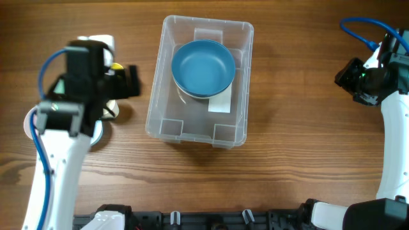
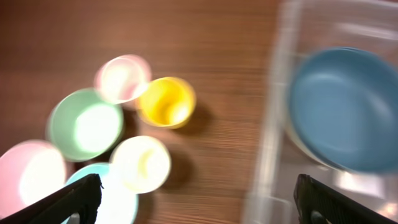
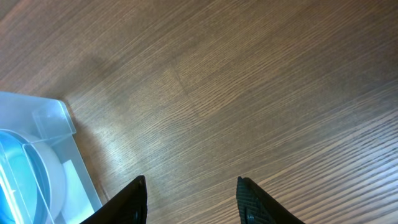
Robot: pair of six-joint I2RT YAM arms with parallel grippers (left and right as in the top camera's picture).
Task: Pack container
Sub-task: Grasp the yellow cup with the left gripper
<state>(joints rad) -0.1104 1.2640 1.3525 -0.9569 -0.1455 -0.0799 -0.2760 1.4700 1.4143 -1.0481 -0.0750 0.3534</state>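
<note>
My left gripper moves down next with open fingers onto the yellow cup's rim (image 2: 191,98) on the container side, since that cup stands on the tabletop below my gripper.
The clear plastic container (image 1: 199,80) sits mid-table with a blue bowl (image 1: 203,67) inside it, over a white label (image 1: 220,102). The container (image 2: 273,143) and blue bowl (image 2: 342,106) also show blurred at the right of the left wrist view, and the container's corner (image 3: 53,121) shows in the right wrist view. My left gripper (image 2: 196,202) is open and empty, above the table between the container and a cluster of cups. My right gripper (image 3: 189,199) is open and empty over bare wood at the far right (image 1: 358,80).
Left of the container stand a yellow cup (image 2: 166,101), a pink cup (image 2: 122,78), a green bowl (image 2: 86,123), a cream cup (image 2: 140,163), a light blue bowl (image 2: 115,199) and a pink bowl (image 2: 28,174). My left arm (image 1: 83,83) hides most of them from overhead.
</note>
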